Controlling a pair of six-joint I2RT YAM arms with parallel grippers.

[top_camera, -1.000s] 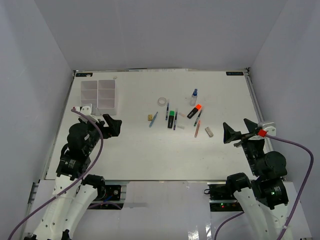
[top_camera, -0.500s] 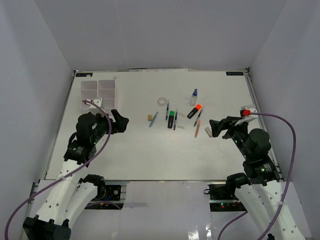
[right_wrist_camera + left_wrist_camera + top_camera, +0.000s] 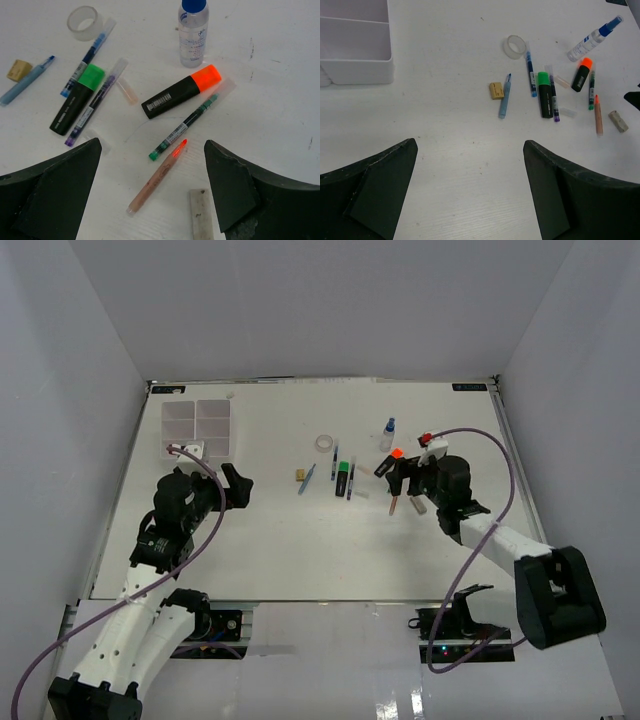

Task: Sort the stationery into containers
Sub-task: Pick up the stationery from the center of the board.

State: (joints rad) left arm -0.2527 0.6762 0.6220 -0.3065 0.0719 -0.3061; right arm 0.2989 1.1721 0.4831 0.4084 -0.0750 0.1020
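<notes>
The blue-capped glue bottle (image 3: pixel 193 37) stands upright outward of my right gripper, beyond the orange-capped highlighter (image 3: pixel 181 91), so I need to move outward and lower my open fingers around the body of the bottle.
The stationery lies loose mid-table: tape ring (image 3: pixel 324 442), blue-capped glue bottle (image 3: pixel 387 432), orange-capped highlighter (image 3: pixel 181 91), green-capped highlighter (image 3: pixel 342 477), brass pencil sharpener (image 3: pixel 299 475), light blue pen (image 3: pixel 307 479), orange pen (image 3: pixel 157 177), green pen (image 3: pixel 185 126) and white eraser (image 3: pixel 201 215). The six-compartment organiser tray (image 3: pixel 198 427) stands at the far left. My right gripper (image 3: pixel 152 145) is open and empty, low over the orange pen and green pen. My left gripper (image 3: pixel 470 145) is open and empty over bare table, between the tray and the stationery.
The table's raised rim (image 3: pixel 502 430) runs along the right side. White walls close the scene on three sides. My right arm's purple cable (image 3: pixel 500 465) loops above the table's right part.
My right arm has swung from the right edge leftward and forward, to over the stationery. My left gripper has shifted slightly forward. No item has moved.
</notes>
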